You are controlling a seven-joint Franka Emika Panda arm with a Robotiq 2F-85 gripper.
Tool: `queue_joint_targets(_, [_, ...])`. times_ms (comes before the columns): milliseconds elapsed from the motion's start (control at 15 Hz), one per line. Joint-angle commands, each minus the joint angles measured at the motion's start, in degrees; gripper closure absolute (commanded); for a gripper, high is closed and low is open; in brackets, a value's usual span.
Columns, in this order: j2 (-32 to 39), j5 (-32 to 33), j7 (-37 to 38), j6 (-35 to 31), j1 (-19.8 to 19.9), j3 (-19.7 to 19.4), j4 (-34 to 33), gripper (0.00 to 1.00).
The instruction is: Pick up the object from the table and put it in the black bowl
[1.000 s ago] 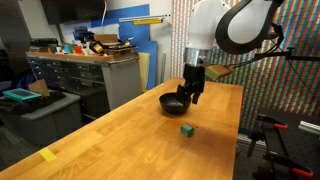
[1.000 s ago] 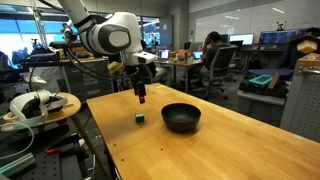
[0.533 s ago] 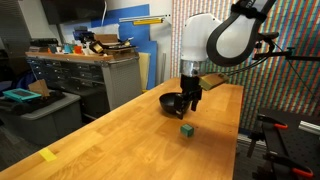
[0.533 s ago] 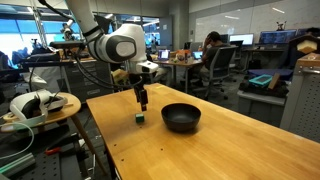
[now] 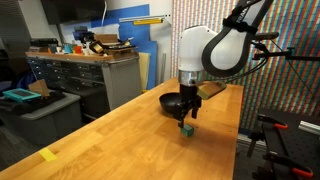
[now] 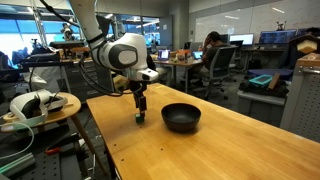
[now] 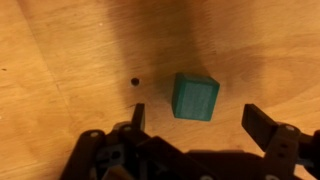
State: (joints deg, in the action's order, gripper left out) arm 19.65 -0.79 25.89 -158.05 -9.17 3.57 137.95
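My gripper should go straight down around the dark green block (image 5: 187,131) (image 7: 195,97) next.
The small dark green block (image 7: 194,96) lies on the light-brown wooden table (image 5: 120,140). It shows in both exterior views (image 5: 186,128) (image 6: 139,119). My gripper (image 7: 196,118) is open and hangs just above the block, its two fingers on either side of it and a little toward the near edge of the wrist view. In the exterior views the gripper (image 5: 187,115) (image 6: 140,108) points straight down over the block. The black bowl (image 5: 174,103) (image 6: 181,117) stands on the table close beside the block, empty as far as I can see.
A flat yellow scrap (image 5: 47,154) lies near the table's front corner. A grey workbench with drawers (image 5: 75,75) stands beyond the table. A small dark spot (image 7: 134,82) marks the wood beside the block. The table edges (image 6: 105,130) run well clear of the block.
My gripper has moved from beside the bowl toward the green block and lowered over it. The block and bowl have not moved.
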Motion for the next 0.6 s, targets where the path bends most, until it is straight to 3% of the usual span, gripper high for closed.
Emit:
queue_joint_targets(0, [1.61,-1.95,-0.64,0.04,-1.21,-0.52,-1.34,0.0])
queue_joint_targets(333, [3.21,-3.15,-1.73,1.33,-1.07,0.02,-2.13,0.03])
queue_joint_targets(400, [3.54,-3.43,-2.17,1.81,-0.86,0.29,-2.39,0.26])
queue_joint_targets(533, [4.07,-3.53,-2.33,2.4,-0.9,0.32,-2.84,0.29])
